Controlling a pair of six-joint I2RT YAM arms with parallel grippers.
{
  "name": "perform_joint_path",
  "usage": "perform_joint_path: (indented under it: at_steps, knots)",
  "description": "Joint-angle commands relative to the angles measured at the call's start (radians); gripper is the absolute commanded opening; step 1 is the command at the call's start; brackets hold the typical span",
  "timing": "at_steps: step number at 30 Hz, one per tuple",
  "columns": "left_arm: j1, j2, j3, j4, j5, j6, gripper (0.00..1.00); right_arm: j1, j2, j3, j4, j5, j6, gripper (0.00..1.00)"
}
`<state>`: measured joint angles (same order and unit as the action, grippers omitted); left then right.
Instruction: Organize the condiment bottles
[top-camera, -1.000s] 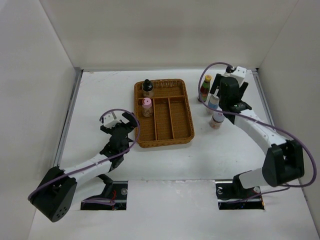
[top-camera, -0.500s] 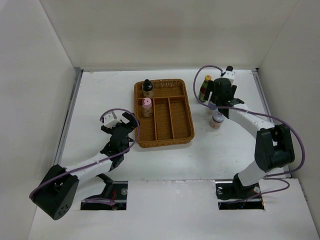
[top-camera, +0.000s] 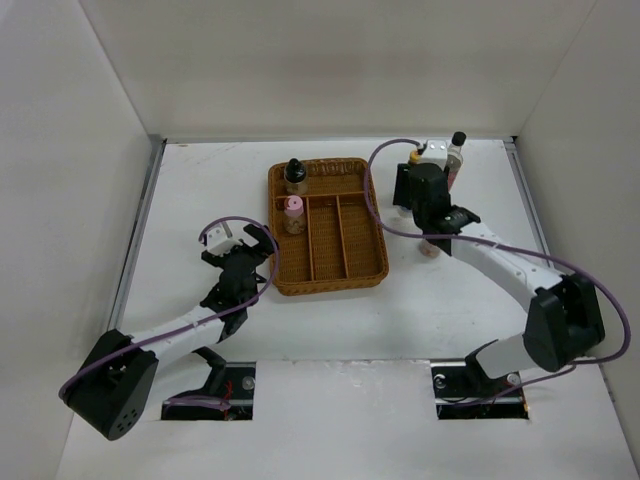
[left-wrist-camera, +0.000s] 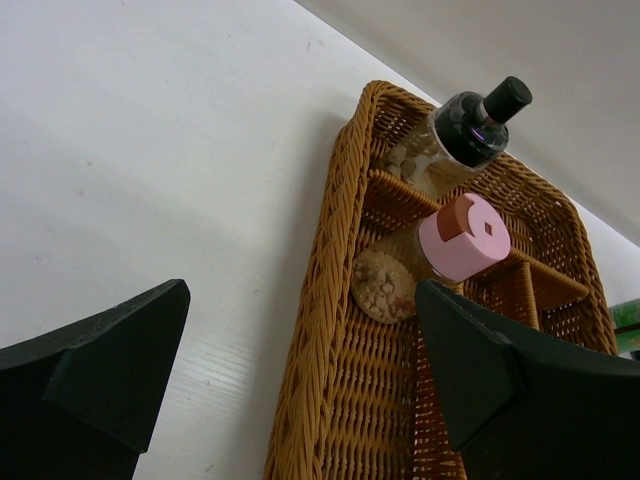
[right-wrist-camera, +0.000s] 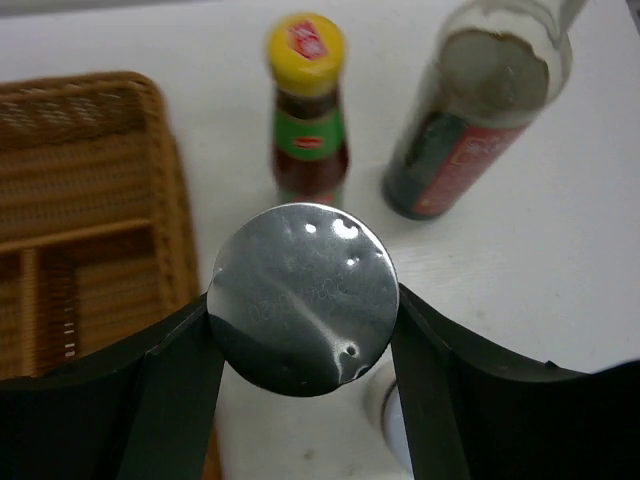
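My right gripper carries the bottle with the round silvery top left in the top view to the free space beside the black-capped bottle (top-camera: 295, 172) next. Then it lowers the bottle and releases it.
My right gripper (right-wrist-camera: 303, 305) is shut on a bottle with a round silvery top (right-wrist-camera: 300, 290), one finger against each side of it. Behind it stand the yellow-capped green bottle (right-wrist-camera: 305, 110) and the tall clear bottle (right-wrist-camera: 480, 110) with its red label. From above, the right gripper (top-camera: 418, 190) covers that bottle, right of the wicker tray (top-camera: 330, 285). A short jar (top-camera: 432, 247) peeks out just below it. In the tray's left compartments stand the pink-capped bottle (top-camera: 293, 208) and the black-capped bottle (top-camera: 295, 172). My left gripper (top-camera: 245, 238) is open by the tray's left rim.
In the left wrist view the left gripper (left-wrist-camera: 300, 300) straddles the tray's rim (left-wrist-camera: 320, 260), with the pink-capped bottle (left-wrist-camera: 460, 235) and the black-capped one (left-wrist-camera: 475, 125) beyond. White walls enclose the table on three sides. The tray's long right compartments hold nothing.
The right gripper has shifted left over the cluster of bottles and its jaws have closed onto the silvery-topped bottle. The left arm has stayed put.
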<state>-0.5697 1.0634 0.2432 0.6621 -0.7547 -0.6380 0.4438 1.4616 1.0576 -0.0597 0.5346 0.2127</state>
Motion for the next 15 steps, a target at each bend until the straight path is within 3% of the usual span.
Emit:
perform_joint_path:
  at_steps: [1,6,15]
  knots:
    - [0.011,-0.008,-0.005,0.047,0.005,-0.017,1.00,0.068,-0.083,0.080,0.150,0.051,-0.044,0.55]
    - [0.012,-0.005,-0.005,0.047,0.000,-0.020,1.00,0.134,0.040,0.211,0.221,-0.050,-0.047,0.55]
    - [0.029,-0.025,-0.016,0.042,0.006,-0.022,1.00,0.197,0.454,0.614,0.245,-0.125,-0.058,0.55]
